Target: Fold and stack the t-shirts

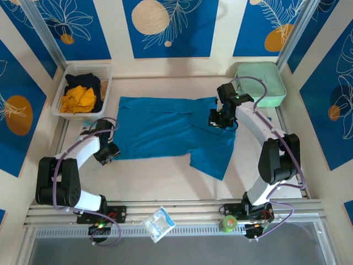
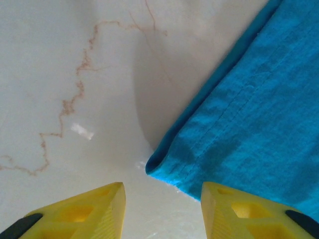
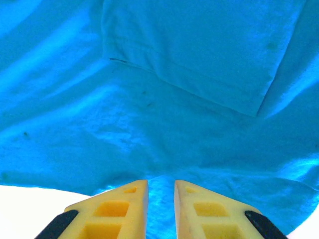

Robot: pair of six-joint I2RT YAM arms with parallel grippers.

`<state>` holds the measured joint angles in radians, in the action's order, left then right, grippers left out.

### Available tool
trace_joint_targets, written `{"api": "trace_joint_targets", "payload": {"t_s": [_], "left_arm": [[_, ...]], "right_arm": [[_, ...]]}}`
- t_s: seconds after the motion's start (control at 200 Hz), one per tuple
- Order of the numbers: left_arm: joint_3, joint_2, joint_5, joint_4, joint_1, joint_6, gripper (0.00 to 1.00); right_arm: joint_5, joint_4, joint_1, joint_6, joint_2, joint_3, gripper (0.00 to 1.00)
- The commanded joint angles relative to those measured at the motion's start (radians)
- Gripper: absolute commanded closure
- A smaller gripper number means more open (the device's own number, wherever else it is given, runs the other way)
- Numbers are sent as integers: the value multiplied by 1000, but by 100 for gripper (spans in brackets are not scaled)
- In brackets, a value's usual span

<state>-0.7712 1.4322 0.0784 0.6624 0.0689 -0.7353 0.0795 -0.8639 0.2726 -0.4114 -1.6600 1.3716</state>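
Note:
I need to lift the empty fingers of my right gripper next, turn and swing them back toward the near corner of the flap, and open them, because the flap is still unfolded and lies back.
A teal-blue t-shirt (image 1: pixel 165 132) lies spread on the table, partly folded, with one flap reaching toward the front at the right. My left gripper (image 1: pixel 107 154) is at the shirt's front left corner. In the left wrist view its jaws (image 2: pixel 162 199) stand open on bare table, and the shirt's hemmed corner (image 2: pixel 249 114) lies just ahead, by the right finger. My right gripper (image 1: pixel 217 120) is over the shirt's right part. In the right wrist view it (image 3: pixel 160 199) is partly open and empty above the teal cloth (image 3: pixel 149 109). An orange-yellow t-shirt (image 1: pixel 77 99) and a black one (image 1: pixel 83 81) lie crumpled in the basket.
A white basket (image 1: pixel 88 67) stands at the back left. A mint-green hard case (image 1: pixel 262 83) sits at the back right. A clear plastic packet (image 1: pixel 158 223) and a small green object (image 1: pixel 228 223) lie on the front rail by the arm bases.

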Motion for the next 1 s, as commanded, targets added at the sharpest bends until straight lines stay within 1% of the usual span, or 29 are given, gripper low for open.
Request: {"api": "trace_joint_targets", "payload": {"t_s": [0.0, 0.265, 0.615, 0.74, 0.835, 0.921, 0.996], "left_arm": [[14, 31, -28, -30, -19, -2, 56], [5, 121, -29, -104, -40, 34, 58], [-115, 298, -90, -177, -40, 103, 69], [-148, 331, -106, -192, -38, 114, 75], [-167, 347, -128, -205, -38, 118, 81], [-180, 355, -143, -214, -37, 120, 90], [-190, 356, -149, -218, -33, 123, 97]], "right_arm": [[3, 7, 10, -12, 34, -14, 79], [5, 7, 22, -9, 39, -32, 80], [6, -11, 30, -6, 81, -53, 82], [0, -23, 30, 6, 112, -46, 87], [11, -29, 34, 44, 158, -25, 91], [38, -8, 50, 96, 241, -16, 91], [64, 44, 78, 154, 350, -32, 91]]}}
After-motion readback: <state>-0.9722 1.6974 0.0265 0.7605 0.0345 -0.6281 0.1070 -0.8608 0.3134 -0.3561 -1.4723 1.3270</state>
